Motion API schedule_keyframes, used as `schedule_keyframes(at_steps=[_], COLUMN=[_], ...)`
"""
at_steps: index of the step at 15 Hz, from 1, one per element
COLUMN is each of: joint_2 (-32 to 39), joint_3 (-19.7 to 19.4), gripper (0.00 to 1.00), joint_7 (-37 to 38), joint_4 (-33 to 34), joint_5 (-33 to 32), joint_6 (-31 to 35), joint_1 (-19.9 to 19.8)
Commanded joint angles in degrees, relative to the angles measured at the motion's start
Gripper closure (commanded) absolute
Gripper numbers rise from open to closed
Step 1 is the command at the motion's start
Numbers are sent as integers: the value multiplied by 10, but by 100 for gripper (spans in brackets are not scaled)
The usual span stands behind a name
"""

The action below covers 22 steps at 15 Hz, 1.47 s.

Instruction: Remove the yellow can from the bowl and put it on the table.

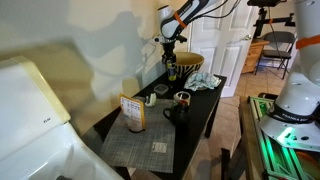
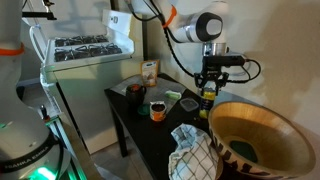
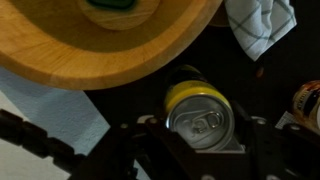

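Observation:
The robot's gripper should move outward and down to let go of the yellow can, because the bare tabletop (image 2: 200, 110) beside the clear tray is below the gripper and farther outward.
The yellow can (image 3: 200, 118), silver top up, sits between my gripper's (image 3: 200, 125) two fingers, which are shut on its sides. It is outside the bowl (image 3: 100, 45), just beside the rim. In both exterior views the gripper (image 1: 170, 58) (image 2: 209, 85) points down and holds the can (image 1: 172, 72) (image 2: 208, 100) low over the far end of the black table (image 1: 203, 112) (image 2: 145, 135), next to the bowl (image 1: 191, 62) (image 2: 262, 135). I cannot tell whether the can's base touches the tabletop.
A checked cloth (image 1: 206, 83) (image 2: 195, 155) (image 3: 258, 25) lies by the bowl. A black mug (image 1: 175, 110) and an orange cup (image 2: 157, 108) stand mid-table. An orange-yellow pouch (image 1: 132, 112) (image 2: 149, 71) stands on the grey placemat (image 1: 140, 148). A white stove (image 2: 85, 55) flanks the table.

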Motion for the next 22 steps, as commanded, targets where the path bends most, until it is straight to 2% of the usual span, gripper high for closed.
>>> schedule_keyframes(at_steps=[1, 11, 16, 17, 18, 20, 21, 22], joint_2=[12, 22, 17, 22, 22, 23, 24, 34], joint_3=[16, 40, 40, 36, 36, 36, 36, 35], gripper=[62, 62, 62, 62, 37, 37, 62, 62], joint_7=[-23, -90, -84, -77, -77, -77, -77, -64], joint_4=[20, 46, 55, 47, 48, 47, 47, 51], joint_5=[-2, 41, 56, 41, 41, 41, 41, 41], joint_6=[-33, -79, -62, -58, -58, -58, -58, -44], joint_1=[-14, -30, -36, -29, -29, -29, -29, -27])
